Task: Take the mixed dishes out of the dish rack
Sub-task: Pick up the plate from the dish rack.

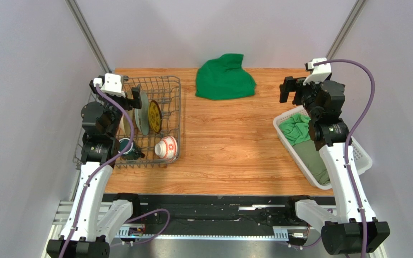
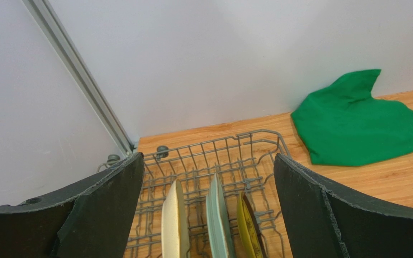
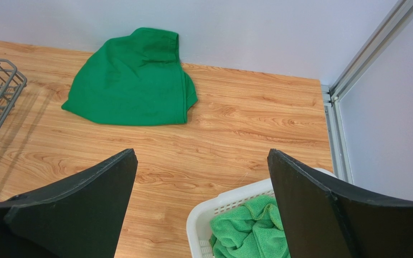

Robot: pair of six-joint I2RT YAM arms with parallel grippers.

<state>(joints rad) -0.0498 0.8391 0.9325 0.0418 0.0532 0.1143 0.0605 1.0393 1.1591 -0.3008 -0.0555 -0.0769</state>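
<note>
The left gripper tilts downward next, lowers astride the plate's upper rim (image 1: 128, 122) (image 2: 180, 217) and closes, since the cream plate stands upright with clear space beside it.
The grey wire dish rack (image 1: 179, 107) stands at the table's left. Upright in it are the cream plate (image 2: 173, 226), the pale green plate (image 1: 143, 113) and the small yellow-and-dark plate (image 1: 154, 116). At its near end lie the red-and-white bowl (image 1: 166, 147) and the dark teal mug (image 1: 129, 149). The beige cup is hidden. My left gripper (image 1: 120, 98) hovers open above the plates, which show between its fingers in the left wrist view (image 2: 206, 204). My right gripper (image 1: 292, 90) is open and empty above the table's right side.
A green cloth (image 1: 225, 78) lies at the back middle. A white lattice basket (image 1: 362, 158) holding a green towel (image 3: 252, 231) sits at the right, under my right arm. Walls close in on the left, back and right.
</note>
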